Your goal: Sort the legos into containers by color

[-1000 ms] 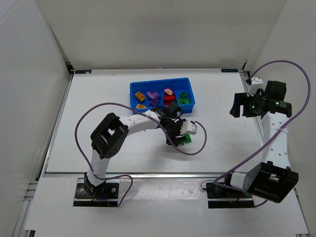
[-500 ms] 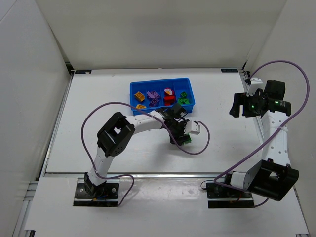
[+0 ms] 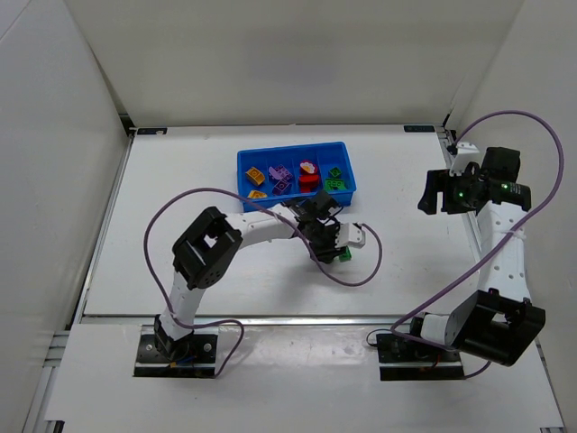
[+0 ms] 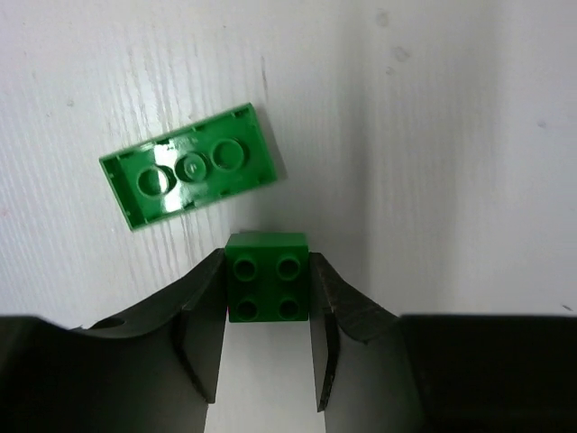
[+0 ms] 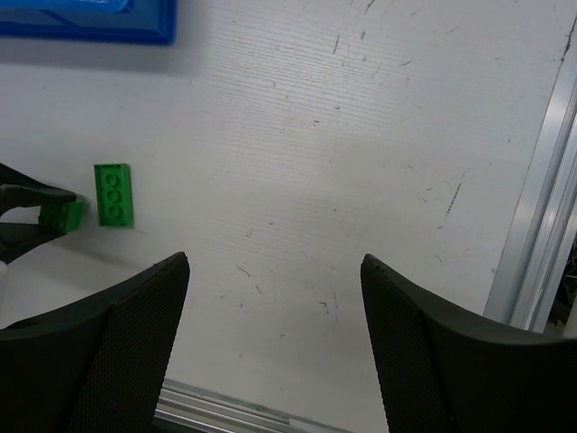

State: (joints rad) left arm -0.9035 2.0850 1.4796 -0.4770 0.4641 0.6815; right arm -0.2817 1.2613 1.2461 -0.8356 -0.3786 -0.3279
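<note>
Next, my left gripper needs to lift up, carry the matching square lego outward over the section with green legos, and release, as that lies outward of my left gripper.
My left gripper (image 4: pixel 268 266) is shut on a small square green lego (image 4: pixel 267 277), held between its fingertips at or just above the white table. A longer green lego (image 4: pixel 189 167) lies underside up on the table just beyond it. The right wrist view shows both, the long one (image 5: pixel 114 194) and the held one (image 5: pixel 65 216). From the top, green (image 3: pixel 343 255) shows under the left gripper (image 3: pixel 332 245). The blue tray (image 3: pixel 242 162) stands behind it, with yellow-orange (image 3: pixel 256 176), purple (image 3: pixel 279 176), red (image 3: pixel 309 178) and green (image 3: pixel 334 177) legos in separate compartments. My right gripper (image 5: pixel 273 262) is open and empty, high at the right (image 3: pixel 437 194).
The tray's corner (image 5: pixel 90 23) shows at the upper left of the right wrist view. A metal rail (image 5: pixel 541 225) runs along the table's right edge. The left arm's purple cable (image 3: pixel 365 271) loops over the table by the gripper.
The left arm's elbow shifted slightly right and the gripper settled a little around the green legos. The right arm has moved very slightly left.
</note>
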